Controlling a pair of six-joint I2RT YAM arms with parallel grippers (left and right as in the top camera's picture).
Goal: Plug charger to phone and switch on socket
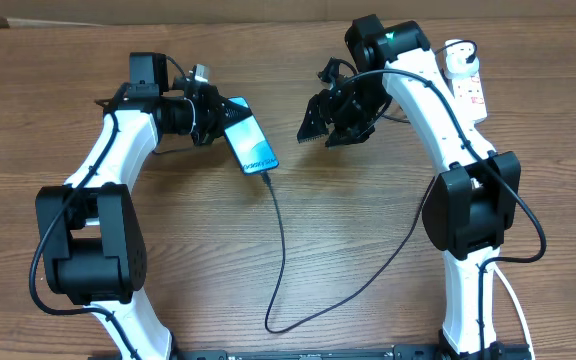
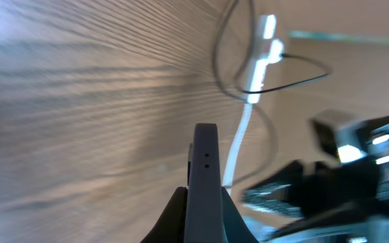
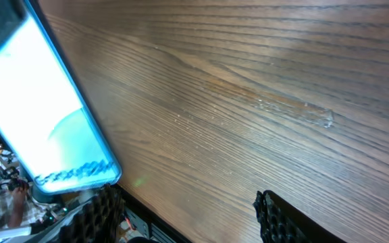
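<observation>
The phone comes down in my left gripper to the bare wood beneath it next and is released there, since the charger (image 1: 282, 250) already meets the phone's lower end.
My left gripper (image 1: 223, 120) is shut on the upper end of the phone (image 1: 251, 144), whose cyan screen faces up and tilts toward the table's middle. In the left wrist view the phone (image 2: 203, 158) shows edge-on, pinched in that gripper (image 2: 203, 208). The charger (image 1: 282, 250), a thin black cable, meets the phone's lower end, loops toward the front edge, then runs right and up. The socket (image 1: 467, 78), a white strip, lies at the far right behind the right arm. My right gripper (image 1: 318, 126) hangs open and empty to the right of the phone; its wrist view shows the phone (image 3: 42, 118) at left.
The white cord (image 2: 238, 145) of the socket trails across the wood in the left wrist view. The right arm's base (image 1: 468, 215) stands at the right and the left arm's base (image 1: 88, 240) at the left. A black rail (image 1: 298, 353) lines the front edge.
</observation>
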